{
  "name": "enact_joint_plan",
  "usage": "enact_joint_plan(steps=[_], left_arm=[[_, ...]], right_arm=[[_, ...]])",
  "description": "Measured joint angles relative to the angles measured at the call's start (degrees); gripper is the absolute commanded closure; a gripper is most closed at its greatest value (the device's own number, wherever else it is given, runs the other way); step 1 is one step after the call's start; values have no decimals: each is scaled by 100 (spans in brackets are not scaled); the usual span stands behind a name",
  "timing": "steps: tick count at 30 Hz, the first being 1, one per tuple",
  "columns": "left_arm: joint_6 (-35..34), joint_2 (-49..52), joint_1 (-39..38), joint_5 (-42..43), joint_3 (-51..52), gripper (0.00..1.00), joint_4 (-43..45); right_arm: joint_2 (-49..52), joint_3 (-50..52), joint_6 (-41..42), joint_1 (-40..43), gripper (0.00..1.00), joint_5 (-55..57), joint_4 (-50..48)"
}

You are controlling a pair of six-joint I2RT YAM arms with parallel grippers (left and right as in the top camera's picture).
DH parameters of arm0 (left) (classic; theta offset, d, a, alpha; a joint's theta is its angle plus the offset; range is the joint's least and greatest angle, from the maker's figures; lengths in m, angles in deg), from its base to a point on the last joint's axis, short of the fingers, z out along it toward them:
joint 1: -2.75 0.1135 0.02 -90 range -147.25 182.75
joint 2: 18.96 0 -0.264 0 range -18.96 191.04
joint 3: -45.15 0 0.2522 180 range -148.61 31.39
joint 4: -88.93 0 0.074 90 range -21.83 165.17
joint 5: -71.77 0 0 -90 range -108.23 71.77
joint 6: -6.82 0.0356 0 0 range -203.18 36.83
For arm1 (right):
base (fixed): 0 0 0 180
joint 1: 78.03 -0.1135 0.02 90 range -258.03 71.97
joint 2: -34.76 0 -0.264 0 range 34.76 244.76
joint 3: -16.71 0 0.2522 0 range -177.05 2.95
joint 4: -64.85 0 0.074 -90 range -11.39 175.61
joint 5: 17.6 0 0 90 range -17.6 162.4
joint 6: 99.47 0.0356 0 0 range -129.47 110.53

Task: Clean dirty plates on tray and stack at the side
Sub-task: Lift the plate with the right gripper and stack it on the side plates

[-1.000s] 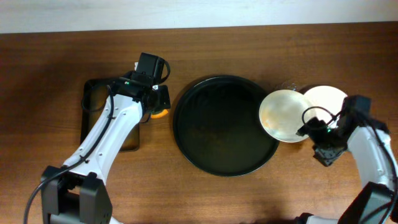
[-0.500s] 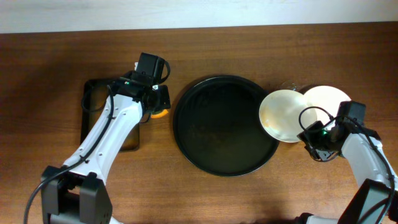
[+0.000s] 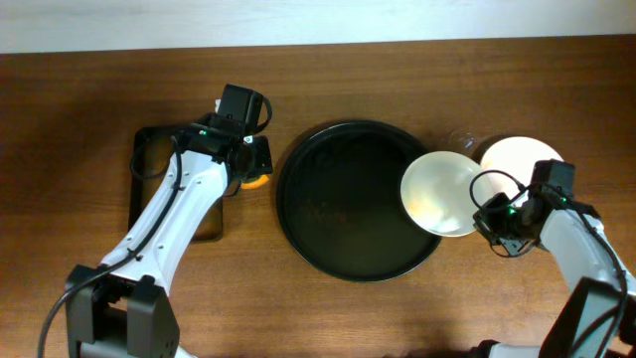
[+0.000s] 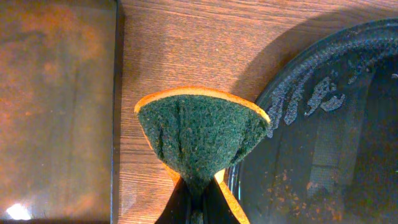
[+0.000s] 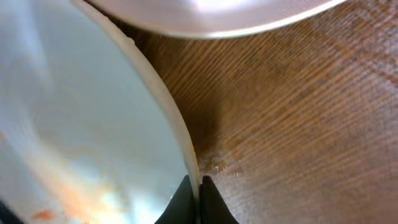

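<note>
The second plate (image 3: 520, 159) (image 5: 217, 14) is already clear of the tray, outward of the right gripper, so the robot should lift the held rim, lower it over that plate and let go.
A cream plate (image 3: 442, 194) smeared with orange residue hangs over the right rim of the round black tray (image 3: 338, 249). My right gripper (image 3: 484, 216) is shut on its right edge; the wrist view shows both fingers pinching the rim of this plate (image 5: 74, 124) at the gripper (image 5: 198, 193). A second, cleaner plate (image 3: 517, 159) lies on the table just behind it, its edge showing as the other plate (image 5: 211, 12). My left gripper (image 4: 198, 202) is shut on a folded green and orange sponge (image 4: 199, 137), beside the tray's left rim (image 4: 336, 124). From overhead only the sponge's (image 3: 256, 181) orange edge shows.
A dark rectangular tray (image 3: 149, 189) lies on the wooden table under the left arm, and appears at the left as the tray (image 4: 56, 106). Crumbs and specks dot the round tray's floor. A small clear object (image 3: 462, 134) sits behind the plates.
My right gripper has closed on the plate's rim and shifted it leftward, further over the round tray. The left arm and sponge have not moved.
</note>
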Motion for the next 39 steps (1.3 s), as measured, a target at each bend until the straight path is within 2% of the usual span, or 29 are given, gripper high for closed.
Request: enact_joint_plan(steps=[5, 9, 11, 16, 20, 21, 27, 39], left_arm=[[2, 0, 0, 2, 0, 100, 0], [2, 0, 0, 15, 0, 100, 0], [0, 0, 0, 17, 0, 100, 2], [2, 0, 0, 20, 0, 100, 2], [2, 0, 0, 20, 0, 100, 0], [0, 0, 0, 20, 0, 100, 0], [2, 0, 0, 20, 0, 100, 0], [0, 0, 0, 195, 0, 100, 46]], right_arm=[[-975, -592, -820, -83, 96, 125, 468], [-1456, -1021, -1169, -1045, 96, 1093, 592], [-1478, -1080, -1257, -1709, 96, 1902, 590], [-1478, -1080, -1318, -3569, 96, 4723, 490], [-1478, -1084, -1368, -4544, 96, 6555, 308], [-1478, -1084, -1377, -4680, 96, 6708, 293], [-1353, -1084, -1397, -4870, 96, 7517, 278], [-1298, -1084, -1408, -4793, 96, 7595, 251]])
